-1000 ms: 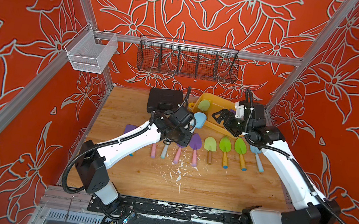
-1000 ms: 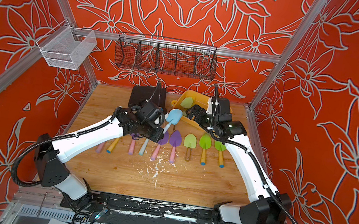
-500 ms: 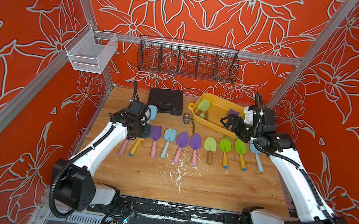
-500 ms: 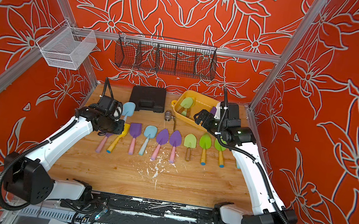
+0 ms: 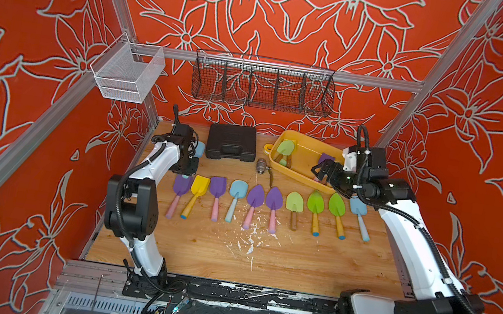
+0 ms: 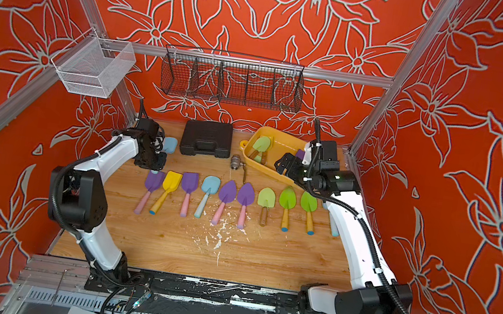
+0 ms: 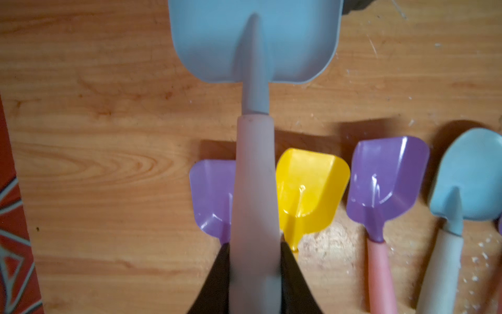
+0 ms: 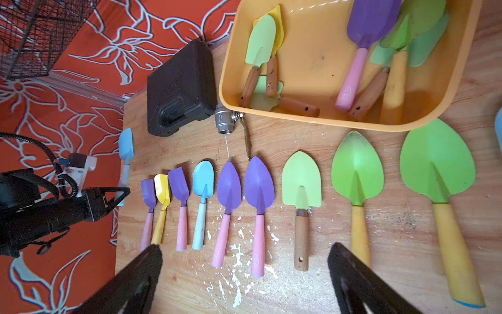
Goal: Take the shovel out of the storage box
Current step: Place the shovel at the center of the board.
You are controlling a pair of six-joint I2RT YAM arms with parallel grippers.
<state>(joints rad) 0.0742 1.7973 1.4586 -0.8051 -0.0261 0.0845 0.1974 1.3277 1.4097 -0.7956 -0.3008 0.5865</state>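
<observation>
The pale handle goes outward and down to bare tabletop [image 5: 201, 160] [image 7: 300, 104] beside the black tool case next, and my left gripper releases it there.
My left gripper [image 7: 255, 271] is shut on the pale handle of a light-blue shovel [image 7: 255, 40]. It holds the shovel a little above the table at the far left, by the left end of the row, and its blade [image 5: 200, 149] points toward the back wall. The yellow-orange storage box [image 5: 304, 164] sits at the back right. Inside it lie a green shovel [image 8: 260, 40], a purple one with a pink handle [image 8: 366, 24] and more. My right gripper [image 5: 322, 171] hangs open over the box's near right part, with nothing between its fingers [image 8: 154, 250].
Several shovels lie in a row [image 5: 256, 195] across the middle of the table. A black tool case [image 5: 232, 143] and a metal valve [image 5: 260, 166] sit left of the box. A black wire basket [image 5: 262, 87] and a white one [image 5: 127, 73] hang on the walls.
My left arm has swung from beside the box to the far left, carrying the blue shovel. The right gripper drew slightly right and stays open.
</observation>
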